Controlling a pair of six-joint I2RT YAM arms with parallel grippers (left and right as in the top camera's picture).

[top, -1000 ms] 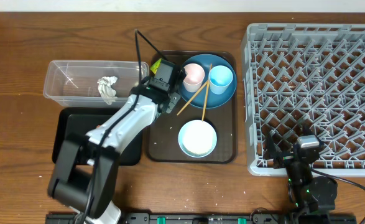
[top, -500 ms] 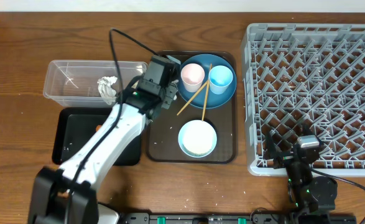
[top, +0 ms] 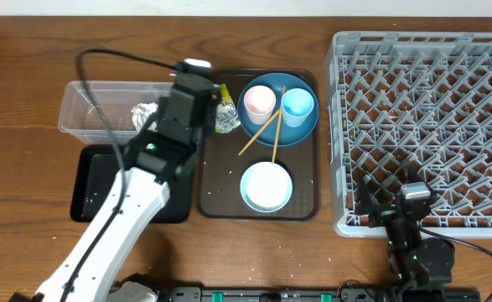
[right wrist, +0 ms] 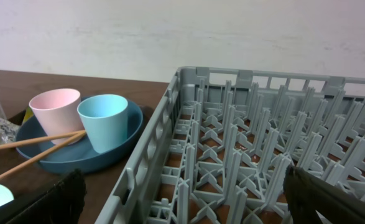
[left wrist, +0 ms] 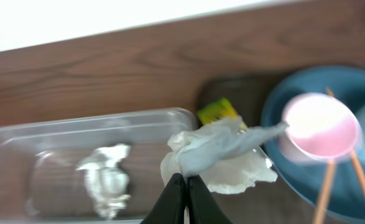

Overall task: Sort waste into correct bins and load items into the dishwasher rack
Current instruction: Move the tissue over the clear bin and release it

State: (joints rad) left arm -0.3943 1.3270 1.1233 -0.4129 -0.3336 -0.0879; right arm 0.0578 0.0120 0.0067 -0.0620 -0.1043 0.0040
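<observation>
Next, the left gripper shifts to the left in the overhead view, off the brown tray and over the clear tub [left wrist: 94,167], because another tissue lies there.
My left gripper [left wrist: 185,186] is shut on a crumpled white tissue [left wrist: 216,152], held over the brown tray's far left corner, beside the clear tub [top: 86,105]. Another crumpled white tissue [top: 145,113] lies inside the tub. The yellow-green wrapper [top: 223,94] lies just behind the held tissue [top: 226,117]. On the blue plate [top: 304,130] stand the pink cup [top: 260,101] and the light-blue cup [top: 297,105], with chopsticks [top: 262,134] laid across. The white bowl [top: 266,186] sits nearer on the tray. My right gripper [right wrist: 188,199] stands open at the rack's [top: 422,117] near edge.
The black tray [top: 95,180] lies in front of the clear tub, partly under my left arm. The brown serving tray [top: 220,193] has the blue plate and the white bowl on it. The grey rack fills the right side of the table.
My left gripper has risen well up, carrying the tissue, with only a little movement sideways. The right arm has not moved.
</observation>
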